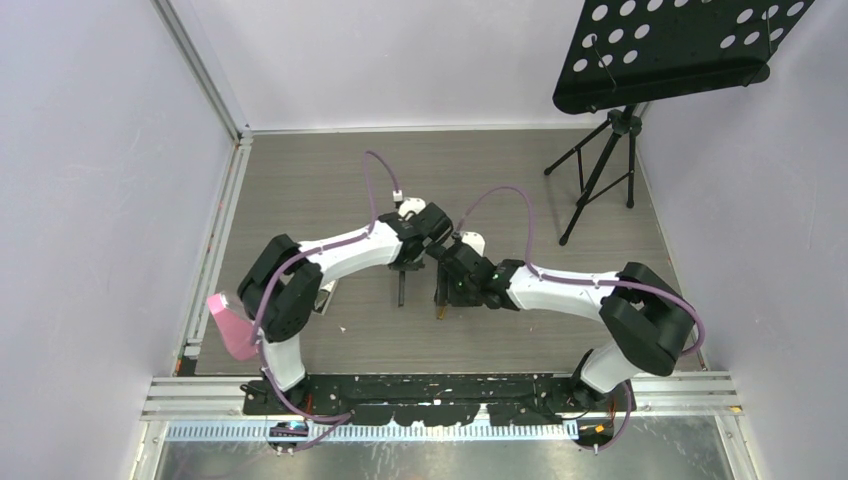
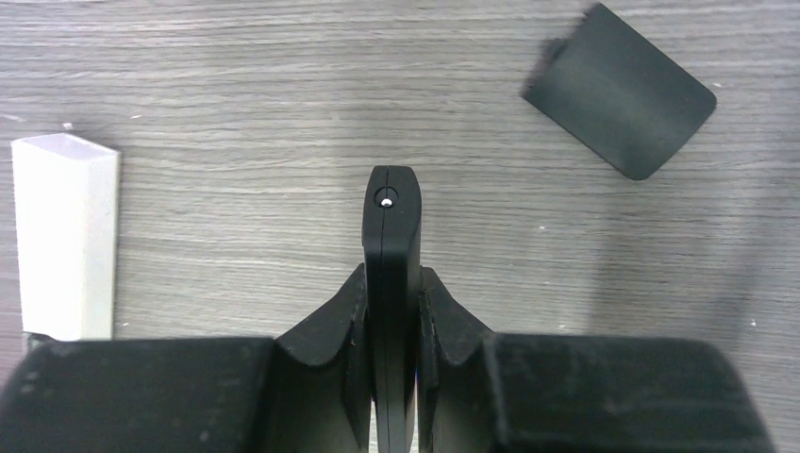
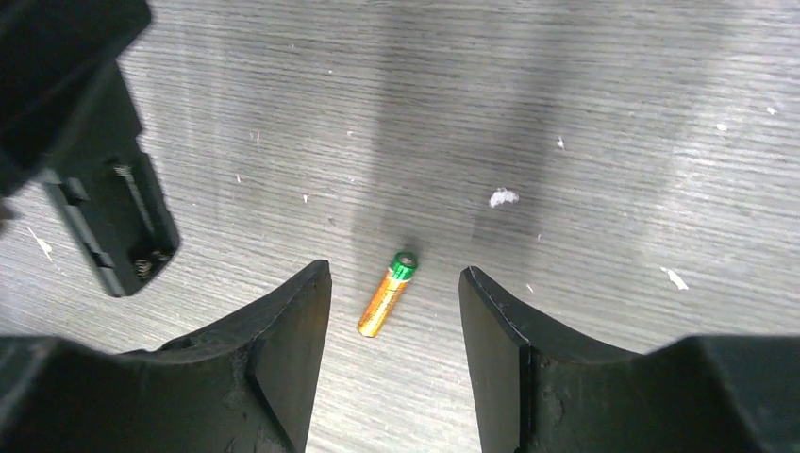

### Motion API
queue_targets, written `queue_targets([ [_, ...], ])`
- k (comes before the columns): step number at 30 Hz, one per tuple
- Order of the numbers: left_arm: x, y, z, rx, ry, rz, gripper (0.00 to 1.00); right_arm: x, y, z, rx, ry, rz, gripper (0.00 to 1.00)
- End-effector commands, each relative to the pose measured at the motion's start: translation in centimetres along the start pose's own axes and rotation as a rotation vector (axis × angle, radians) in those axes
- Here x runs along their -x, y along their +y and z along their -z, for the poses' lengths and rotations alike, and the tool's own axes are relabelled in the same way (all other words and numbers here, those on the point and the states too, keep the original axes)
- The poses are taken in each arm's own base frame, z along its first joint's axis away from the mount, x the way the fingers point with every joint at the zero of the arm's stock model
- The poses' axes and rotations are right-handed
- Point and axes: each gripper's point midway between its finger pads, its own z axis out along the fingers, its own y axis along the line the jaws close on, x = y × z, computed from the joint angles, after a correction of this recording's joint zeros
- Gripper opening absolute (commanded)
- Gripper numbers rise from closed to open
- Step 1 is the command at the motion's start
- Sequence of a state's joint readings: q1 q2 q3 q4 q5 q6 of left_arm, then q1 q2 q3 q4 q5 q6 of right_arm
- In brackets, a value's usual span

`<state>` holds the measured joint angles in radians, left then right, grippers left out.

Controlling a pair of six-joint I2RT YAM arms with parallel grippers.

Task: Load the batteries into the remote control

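Observation:
The battery lies flat on the tabletop below my open fingers, so I will lower my right gripper over its orange-gold body (image 1: pixel 441 313) (image 3: pixel 380 305) and close on it.
My left gripper (image 2: pixel 391 276) is shut on the black remote control (image 2: pixel 391 226), holding it on edge above the table. In the right wrist view the remote control (image 3: pixel 111 225) shows at the upper left, its empty battery compartment with springs facing out. One of the batteries (image 3: pixel 387 293), orange-gold with a green end, lies flat on the table. My right gripper (image 3: pixel 394 274) hangs open over it, one finger on each side and neither touching it. From above, the left gripper (image 1: pixel 404 264) and right gripper (image 1: pixel 441 296) are close together at mid-table, the battery (image 1: pixel 440 314) just below.
A black battery cover (image 2: pixel 618 90) lies flat on the table beyond the remote. A white block (image 2: pixel 64 236) sits to the left. A pink object (image 1: pixel 232 325) lies by the left arm's base. A music stand (image 1: pixel 600 180) stands at the back right.

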<state>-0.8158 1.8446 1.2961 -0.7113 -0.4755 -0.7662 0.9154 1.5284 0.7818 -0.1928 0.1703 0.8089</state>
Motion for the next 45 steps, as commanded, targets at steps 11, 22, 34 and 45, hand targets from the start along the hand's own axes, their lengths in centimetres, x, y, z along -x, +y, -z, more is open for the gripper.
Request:
queue_targets([
  [11, 4.6, 6.7, 3.2, 0.029, -0.181, 0.14, 0.0, -2.2, -1.5, 0.8, -0.272, 0.13, 0.08, 0.48],
  [22, 5.4, 7.3, 4.9, -0.1, -0.239, 0.172, 0.0, -2.3, -2.1, 0.7, -0.31, 0.104, 0.052, 0.09],
  [34, 8.3, 1.6, 12.9, -0.733, -0.435, 0.222, 0.0, 6.4, 3.6, 6.2, 0.049, -0.313, -0.021, 0.03],
  [45, 11.3, -1.2, 20.5, -1.133, -0.498, 0.442, 0.0, 13.9, 10.7, 17.0, 0.396, -0.608, -0.049, 0.03],
])
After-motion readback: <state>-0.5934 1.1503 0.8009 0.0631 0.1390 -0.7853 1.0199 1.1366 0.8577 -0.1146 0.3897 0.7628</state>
